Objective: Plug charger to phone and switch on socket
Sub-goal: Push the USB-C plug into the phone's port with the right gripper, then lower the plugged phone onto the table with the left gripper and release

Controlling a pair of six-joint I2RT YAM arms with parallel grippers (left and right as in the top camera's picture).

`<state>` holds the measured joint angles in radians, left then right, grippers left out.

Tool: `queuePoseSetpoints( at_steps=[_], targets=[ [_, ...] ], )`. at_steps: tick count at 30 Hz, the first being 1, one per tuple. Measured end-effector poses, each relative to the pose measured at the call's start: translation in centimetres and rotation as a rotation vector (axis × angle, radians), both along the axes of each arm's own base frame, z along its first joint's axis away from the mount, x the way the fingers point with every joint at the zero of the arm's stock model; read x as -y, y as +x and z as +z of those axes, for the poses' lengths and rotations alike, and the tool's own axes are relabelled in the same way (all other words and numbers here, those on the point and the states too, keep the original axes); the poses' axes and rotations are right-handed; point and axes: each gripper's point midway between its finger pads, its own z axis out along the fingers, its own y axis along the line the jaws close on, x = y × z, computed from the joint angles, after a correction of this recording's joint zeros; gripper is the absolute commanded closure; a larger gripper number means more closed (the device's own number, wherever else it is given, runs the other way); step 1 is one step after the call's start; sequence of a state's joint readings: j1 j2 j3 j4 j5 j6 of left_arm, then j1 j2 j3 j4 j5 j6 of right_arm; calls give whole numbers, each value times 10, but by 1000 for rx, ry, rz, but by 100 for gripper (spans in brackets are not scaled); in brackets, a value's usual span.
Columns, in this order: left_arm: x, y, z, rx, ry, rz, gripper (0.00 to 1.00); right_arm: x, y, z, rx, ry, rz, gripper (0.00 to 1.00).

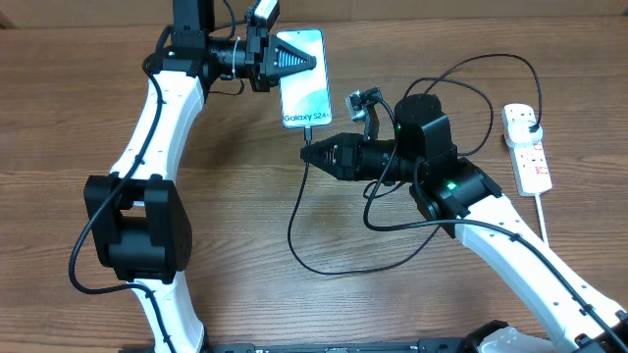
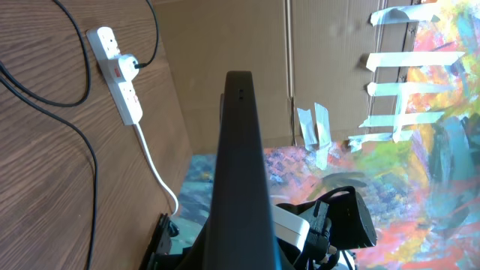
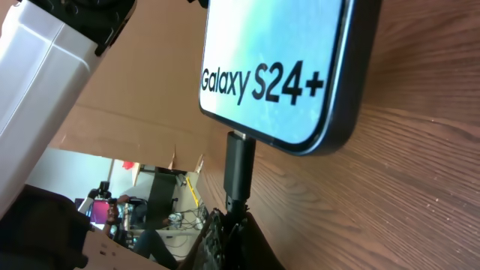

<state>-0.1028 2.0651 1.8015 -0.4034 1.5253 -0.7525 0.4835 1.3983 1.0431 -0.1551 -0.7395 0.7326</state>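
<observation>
I need to lower my left gripper next and bring it back to release the phone [image 1: 304, 83] on the bare tabletop, because the connector is already in the phone's near edge.
My left gripper holds the phone [image 1: 304, 83] up above the table at the back centre, its screen lit, with "Galaxy S24+" along its near short edge. My left gripper [image 1: 291, 61] is shut on the phone's far part; in the left wrist view the phone [image 2: 240, 150] stands edge-on between the fingers. The charger's connector [image 1: 308, 128] sits in the phone's near edge, shown clearly in the right wrist view [image 3: 240, 161] under the phone [image 3: 285, 60]. My right gripper [image 1: 312, 153] is shut on the charger cable just behind the connector [image 3: 234, 225]. The socket [image 1: 529, 147] lies at the far right with the white plug [image 1: 533, 130] in it.
The charger cable loops on the table in front of the right arm [image 1: 324, 260] and arcs behind it [image 1: 491, 61]. The socket's white lead [image 1: 543, 211] runs toward the front right. In the left wrist view the socket [image 2: 120, 75] lies near the table edge.
</observation>
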Motion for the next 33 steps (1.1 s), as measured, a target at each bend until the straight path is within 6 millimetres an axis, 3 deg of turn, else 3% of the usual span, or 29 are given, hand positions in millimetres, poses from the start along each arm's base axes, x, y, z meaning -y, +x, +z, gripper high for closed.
queuePoseSetpoints(
  at_steps=[2, 6, 9, 21, 26, 33],
  targets=[
    [1, 0, 0, 0, 0, -1, 96, 1, 0, -2, -10, -5, -3, 89],
    [1, -1, 0, 0, -1, -3, 96, 5, 2, -6, -28, -18, -22, 59],
    [0, -1, 1, -5, -5, -7, 96, 9, 6, -9, -34, -27, -42, 46],
    [-3, 4, -8, 46, 28, 35, 96, 12, 0, -20, -72, -64, -31, 41],
    [-11, 3, -50, -95, 199, 134, 96, 15, -5, -29, -93, -96, -20, 41],
    [-34, -8, -109, -126, 519, 202, 96, 17, -10, -37, -106, -128, -9, 41]
  ],
)
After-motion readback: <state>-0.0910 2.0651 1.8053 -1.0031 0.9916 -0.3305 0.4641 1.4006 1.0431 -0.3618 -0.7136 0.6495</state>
